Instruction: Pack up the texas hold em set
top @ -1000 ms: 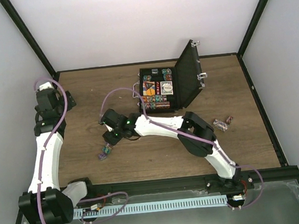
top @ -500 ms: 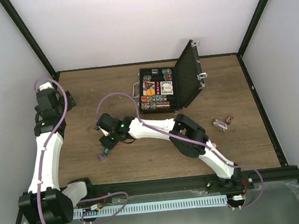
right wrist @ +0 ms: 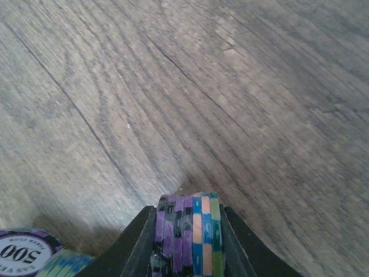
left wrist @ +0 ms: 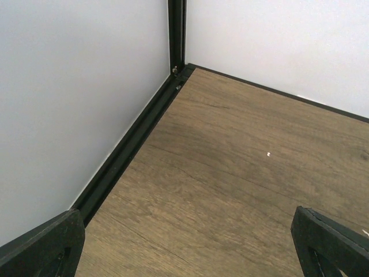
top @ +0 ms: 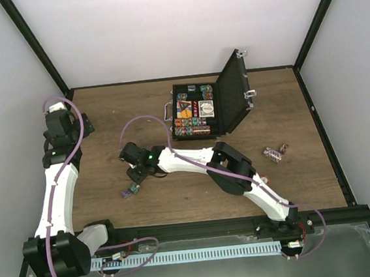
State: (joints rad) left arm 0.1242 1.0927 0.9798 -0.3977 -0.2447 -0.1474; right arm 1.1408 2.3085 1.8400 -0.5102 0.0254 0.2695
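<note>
I should lift my right gripper and bring the small chip stack into the tray's lid-side gap, because the gap is outward of my gripper and to its right in the top view.
The black briefcase stands open at the back of the table, its tray holding several chip stacks and card decks. My right gripper is shut on a small stack of purple, blue and green poker chips, held on edge between the fingers just above the wood. More chips lie on the table beside it; a purple 500 chip shows in the right wrist view. Another chip stack lies at the right. My left gripper is open over bare wood near the back-left corner.
White walls with black frame rails enclose the wooden table. The corner post stands close ahead of the left gripper. The raised briefcase lid stands upright to the right of its tray.
My right gripper has moved left and slightly towards the near edge, down to the loose chips at the table's left-middle, and is now closed on a small stack. The left arm has not moved.
</note>
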